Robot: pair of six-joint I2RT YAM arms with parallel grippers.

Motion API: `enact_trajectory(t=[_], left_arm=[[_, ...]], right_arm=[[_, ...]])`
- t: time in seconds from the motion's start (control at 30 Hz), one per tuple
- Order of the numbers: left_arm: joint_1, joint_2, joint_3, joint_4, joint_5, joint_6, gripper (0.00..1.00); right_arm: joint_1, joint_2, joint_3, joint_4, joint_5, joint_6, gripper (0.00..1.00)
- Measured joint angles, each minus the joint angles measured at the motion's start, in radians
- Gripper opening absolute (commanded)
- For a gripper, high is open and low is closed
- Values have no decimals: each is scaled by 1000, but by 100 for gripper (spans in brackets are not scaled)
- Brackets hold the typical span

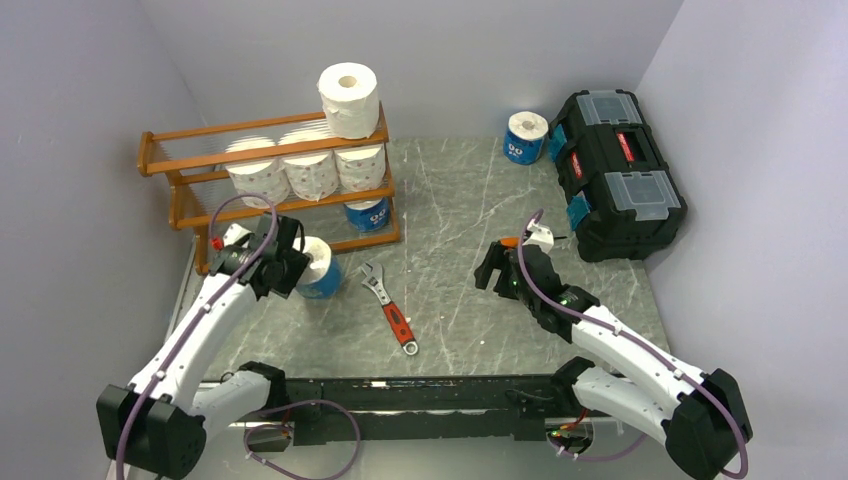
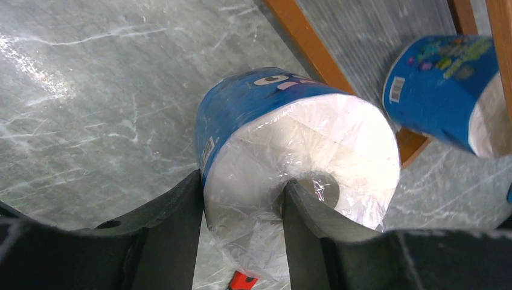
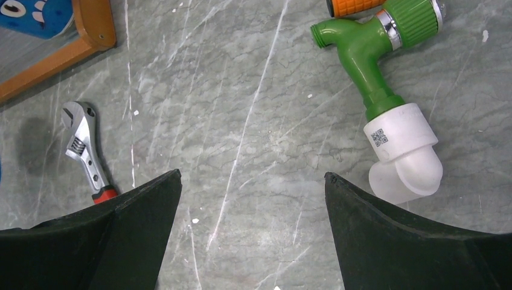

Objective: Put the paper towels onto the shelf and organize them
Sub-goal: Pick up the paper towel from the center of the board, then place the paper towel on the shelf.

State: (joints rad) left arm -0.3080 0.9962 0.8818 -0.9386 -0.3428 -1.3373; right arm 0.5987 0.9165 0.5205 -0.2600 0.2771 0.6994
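I will carry the roll outward over the lower rail and release it, since the bottom level's bare stretch (image 1: 328,226) (image 2: 364,51) beside its blue roll is outward of my left gripper.
My left gripper (image 1: 290,262) is shut on a blue-wrapped paper towel roll (image 1: 320,268), just in front of the shelf (image 1: 270,150). In the left wrist view one finger presses the wrapper's outside and the other sits in the core of the roll (image 2: 290,133), with the gripper (image 2: 243,181) pinching its wall. The shelf holds three printed rolls (image 1: 310,168) on the middle tier, a white roll (image 1: 349,98) on top and a blue roll (image 1: 368,214) at the bottom. Another blue roll (image 1: 526,137) stands at the back. My right gripper (image 1: 500,270) (image 3: 252,174) hangs open over bare table.
An adjustable wrench (image 1: 388,305) (image 3: 84,148) with a red handle lies mid-table. A green tap fitting (image 3: 374,66) with a white elbow lies beside my right gripper. A black toolbox (image 1: 615,170) stands at the back right. In the left wrist view the shelf's lower rail (image 2: 308,42) and the bottom-tier roll (image 2: 444,90) are close.
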Motion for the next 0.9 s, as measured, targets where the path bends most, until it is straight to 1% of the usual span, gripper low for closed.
enact_trajectory(t=[0.23,0.4,0.7,0.9], left_arm=[[67,145,58,14,9,-19,0],[79,188,64,29,16,-35,0],[92,253,167,52,15,-41,0],[94,310,185,89,15,-45,0]], right_arm=[[0,0,-19,1,-19,1,90],[0,0,-23,5,-29,1,90],[0,21,-23,23,-40,1,90],[0,39,-25,27,-47,1,90]])
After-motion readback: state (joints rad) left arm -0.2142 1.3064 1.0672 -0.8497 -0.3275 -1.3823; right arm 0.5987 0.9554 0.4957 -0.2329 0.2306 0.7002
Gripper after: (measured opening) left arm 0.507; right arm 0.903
